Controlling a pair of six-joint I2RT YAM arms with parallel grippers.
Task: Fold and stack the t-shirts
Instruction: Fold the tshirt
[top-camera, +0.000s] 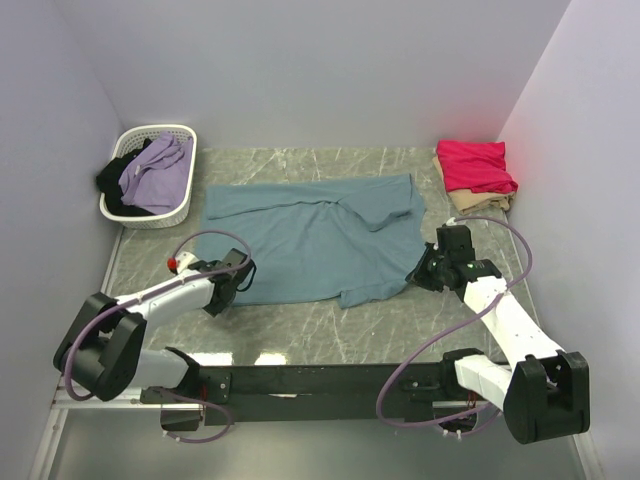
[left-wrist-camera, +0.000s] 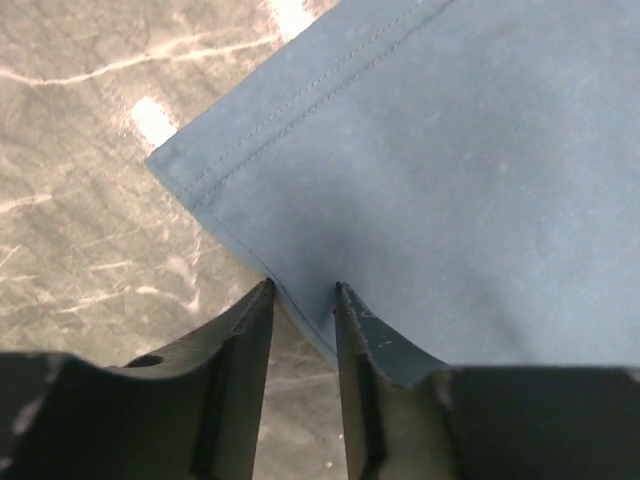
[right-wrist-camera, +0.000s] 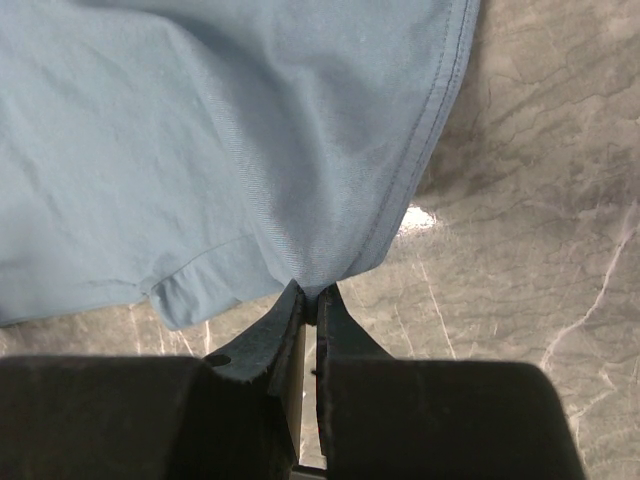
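The near side of the teal shirt lies spread. I need to bring my right gripper with its pinch outward over the shirt to the shirt's far fold and release it there.
A dusty teal-blue t-shirt lies spread on the marble table, with a fold across its upper right. My left gripper is at its near left corner. In the left wrist view the shirt's hem runs between the parted tips of that gripper, and marble shows in the gap. My right gripper is at the shirt's right edge. In the right wrist view it is shut on a bunched pinch of the teal cloth. A folded crimson-pink shirt lies on a beige one at the back right.
A white slatted basket stands at the back left, holding a lilac garment and a black one. Pale walls close in the table on the left, back and right.
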